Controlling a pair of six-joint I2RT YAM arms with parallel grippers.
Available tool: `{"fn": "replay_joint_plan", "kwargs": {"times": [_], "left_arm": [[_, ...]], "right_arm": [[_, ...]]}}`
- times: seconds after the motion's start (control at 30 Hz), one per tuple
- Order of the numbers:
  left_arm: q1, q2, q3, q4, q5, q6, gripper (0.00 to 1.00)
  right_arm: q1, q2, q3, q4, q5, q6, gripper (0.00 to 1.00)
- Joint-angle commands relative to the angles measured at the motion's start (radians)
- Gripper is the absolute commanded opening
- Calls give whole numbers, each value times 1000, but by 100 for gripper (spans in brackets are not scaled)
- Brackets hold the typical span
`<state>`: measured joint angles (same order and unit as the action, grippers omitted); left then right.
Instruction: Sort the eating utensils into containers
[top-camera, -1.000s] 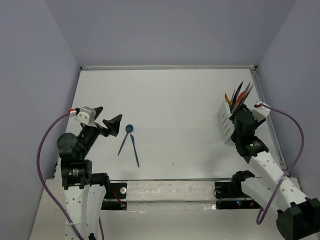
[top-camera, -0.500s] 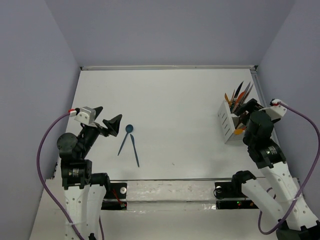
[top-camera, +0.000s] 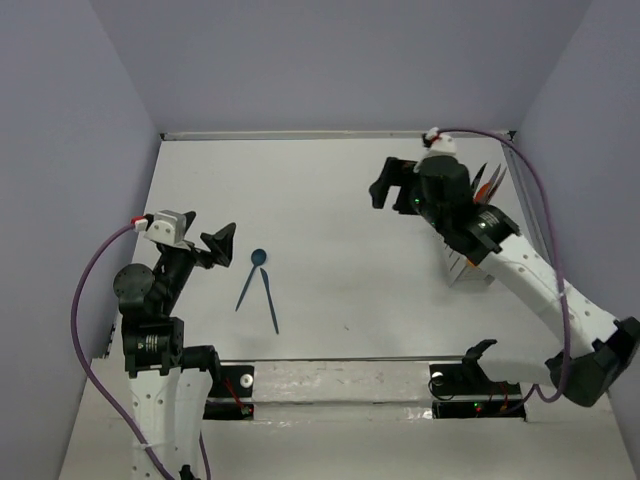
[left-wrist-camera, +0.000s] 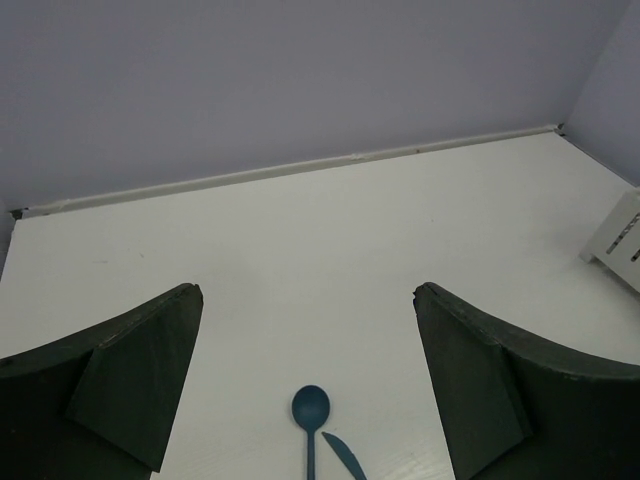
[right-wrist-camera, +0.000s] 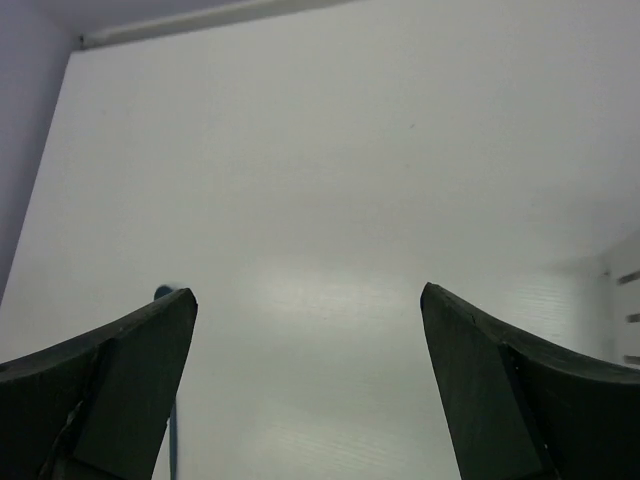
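Observation:
I will sweep my right gripper to the left in the top view and down onto the knife's handle (top-camera: 272, 307), since the knife lies there outside the caddy (top-camera: 462, 265).
A blue spoon (top-camera: 251, 279) and a blue knife (top-camera: 270, 301) lie in a V on the white table, left of centre. My left gripper (top-camera: 218, 246) is open and empty just left of the spoon's bowl. In the left wrist view the spoon (left-wrist-camera: 311, 408) and the knife's tip (left-wrist-camera: 343, 455) lie between and below the open gripper (left-wrist-camera: 307, 292). The white caddy (top-camera: 462, 265) at the right holds several orange, red and grey utensils (top-camera: 488, 181); my right arm hides much of it. My right gripper (top-camera: 384, 186) is open and empty, above the table left of the caddy.
The caddy's slotted side shows at the right edge of the left wrist view (left-wrist-camera: 620, 240) and of the right wrist view (right-wrist-camera: 626, 300). The spoon's handle (right-wrist-camera: 172, 440) peeks past the left finger in the right wrist view. Lilac walls enclose the table on three sides.
My right arm has swung up from beside the caddy and reached left and toward the back, its gripper now over the table. My left gripper has shifted slightly.

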<state>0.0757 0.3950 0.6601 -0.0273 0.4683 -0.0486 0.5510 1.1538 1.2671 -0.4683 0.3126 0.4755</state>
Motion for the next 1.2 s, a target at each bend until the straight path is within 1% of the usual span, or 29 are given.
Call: {"fn": "replay_joint_plan", "kwargs": {"times": [0.0, 0.03, 0.07, 0.1, 0.13, 0.17, 0.23, 0.27, 0.3, 0.33, 0.37, 0.4, 0.43, 0.5, 0.63, 0.77, 0.83, 1.0, 1.03, 1.1, 1.17], "left_arm": [[21, 13, -13, 29, -86, 16, 99], [22, 13, -11, 30, -97, 16, 99], [25, 13, -11, 29, -129, 16, 99], [30, 13, -10, 29, -146, 15, 99], [33, 13, -10, 30, -161, 15, 99], [42, 4, -11, 29, -195, 13, 99], [53, -24, -14, 29, -227, 7, 99], [58, -31, -17, 29, -244, 6, 99], [59, -36, -17, 29, -250, 4, 99], [61, -38, -17, 29, -252, 6, 99], [61, -36, -19, 29, -253, 7, 99], [61, -36, -20, 29, -254, 7, 99], [62, -38, -20, 29, -257, 7, 99], [64, -39, -20, 33, -254, 4, 99], [67, -44, -24, 36, -238, 1, 99], [68, -47, -24, 36, -231, 1, 99], [68, -47, -25, 38, -227, 0, 99], [70, -48, -25, 40, -221, 1, 99], [72, -48, -25, 40, -220, 0, 99], [72, -50, -25, 40, -221, 1, 99], [72, -51, -27, 40, -221, 4, 99]], "right_arm": [[215, 180, 115, -40, 25, -29, 100], [245, 229, 136, -43, 22, -40, 100], [272, 333, 187, -44, 17, -52, 100], [297, 387, 218, -47, 2, -79, 100], [320, 441, 250, -49, -50, -93, 100], [364, 543, 283, -50, -81, -109, 100], [415, 642, 400, -59, -125, -158, 100], [464, 735, 485, -85, -124, -187, 99], [486, 736, 486, -105, -121, -187, 98], [504, 823, 574, -136, -101, -201, 94], [520, 865, 621, -168, -95, -202, 92], [547, 904, 661, -238, -87, -202, 89], [561, 970, 722, -269, -67, -193, 84], [599, 1047, 767, -324, -82, -192, 77], [639, 1132, 814, -381, -104, -173, 72], [639, 1178, 842, -440, -95, -127, 70], [639, 1215, 876, -487, -115, -109, 68], [649, 1274, 900, -561, -126, -87, 67], [649, 1297, 911, -572, -124, -83, 64], [649, 1320, 923, -605, -118, -83, 61], [649, 1339, 923, -642, -52, -60, 57]]}}
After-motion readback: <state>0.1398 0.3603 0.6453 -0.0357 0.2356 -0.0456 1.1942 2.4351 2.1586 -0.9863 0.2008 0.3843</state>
